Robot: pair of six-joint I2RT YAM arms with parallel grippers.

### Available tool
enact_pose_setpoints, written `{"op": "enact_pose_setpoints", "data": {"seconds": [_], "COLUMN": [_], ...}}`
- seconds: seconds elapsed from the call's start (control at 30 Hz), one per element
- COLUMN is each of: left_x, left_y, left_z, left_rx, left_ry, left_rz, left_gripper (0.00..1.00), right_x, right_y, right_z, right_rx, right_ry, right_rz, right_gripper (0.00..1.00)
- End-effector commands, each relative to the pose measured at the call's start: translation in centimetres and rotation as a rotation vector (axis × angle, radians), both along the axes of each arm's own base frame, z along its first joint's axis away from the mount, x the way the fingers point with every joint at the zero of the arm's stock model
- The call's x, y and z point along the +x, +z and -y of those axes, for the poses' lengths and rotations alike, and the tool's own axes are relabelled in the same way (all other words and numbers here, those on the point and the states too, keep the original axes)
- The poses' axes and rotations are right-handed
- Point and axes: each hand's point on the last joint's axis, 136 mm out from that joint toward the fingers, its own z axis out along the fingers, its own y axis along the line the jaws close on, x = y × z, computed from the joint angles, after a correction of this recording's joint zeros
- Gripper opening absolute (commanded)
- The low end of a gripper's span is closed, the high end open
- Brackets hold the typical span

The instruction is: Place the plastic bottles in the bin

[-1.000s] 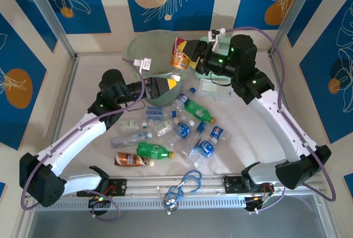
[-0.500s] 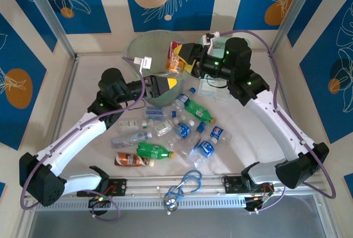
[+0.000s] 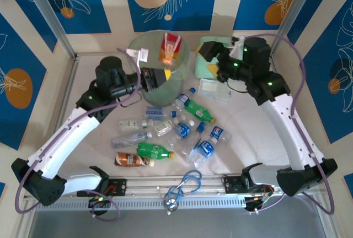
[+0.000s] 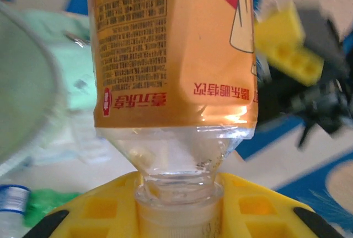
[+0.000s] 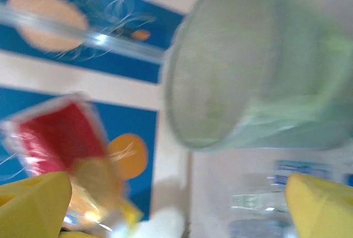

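Note:
The bottle in my left gripper's fingers is still above the bin's rim, so the gripper will next move outward and down over the pale-green bin's opening (image 3: pixel 149 49) (image 4: pixel 22 89) to let go there.
The red-and-orange-labelled bottle (image 3: pixel 169 49) hangs over the mouth of the pale-green bin (image 3: pixel 136 49). My left gripper (image 3: pixel 160 74) is shut on its neck. In the left wrist view the yellow fingers (image 4: pixel 83 210) clamp the white cap and clear neck, and the bottle (image 4: pixel 171 50) stands away from them. My right gripper (image 3: pixel 206 54) is open, right of the bin and apart from the bottle. Its view shows the blurred bottle (image 5: pixel 60 139) at left and the bin (image 5: pixel 237 72) at upper right. Several bottles lie on the table, among them a green one (image 3: pixel 193 108) and a brown-orange one (image 3: pixel 131 160).
A flat mint-green zip case (image 3: pixel 206 68) lies under the right gripper, with clear packets (image 3: pixel 212 89) beside it. A blue cord loop (image 3: pixel 187 183) hangs at the front rail. More bottles, a green one (image 3: pixel 155 150) and a blue-labelled one (image 3: pixel 206 149), crowd the table's middle.
The red-labelled bottle passed from the right gripper to the left. The right gripper let go and drew back to the right; the left gripper rose to the bin's rim holding the bottle.

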Motion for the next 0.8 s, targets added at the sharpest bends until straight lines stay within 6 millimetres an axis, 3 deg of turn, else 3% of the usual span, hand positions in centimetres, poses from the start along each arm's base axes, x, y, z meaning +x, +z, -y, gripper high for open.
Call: {"op": "enact_pose_setpoints", "data": {"seconds": [0.0, 0.2, 0.4, 0.6, 0.77], "left_x": [4.6, 9.8, 14.0, 15.2, 15.1], "left_y": [-1.1, -1.7, -5.8, -9.2, -11.5], "left_z": [-3.1, -1.8, -2.3, -2.5, -2.1], "left_rx": [0.191, 0.237, 0.421, 0.502, 0.532], "left_ry": [0.249, 0.284, 0.349, 0.373, 0.345], "left_rz": [0.003, -0.022, -0.136, -0.214, -0.275], "left_gripper": [0.21, 0.18, 0.16, 0.18, 0.34], "right_x": [-3.0, -7.8, -11.2, -12.7, -13.2], "right_y": [-4.9, -10.2, -15.1, -18.7, -20.7], "right_z": [4.6, 8.6, 10.0, 10.1, 10.7], "right_rx": [-0.21, -0.305, -0.346, -0.35, -0.385], "right_ry": [-0.1, -0.153, -0.165, -0.158, -0.178], "right_rz": [-0.148, -0.269, -0.385, -0.493, -0.553], "right_gripper": [0.98, 0.99, 0.99, 0.97, 0.97]}}
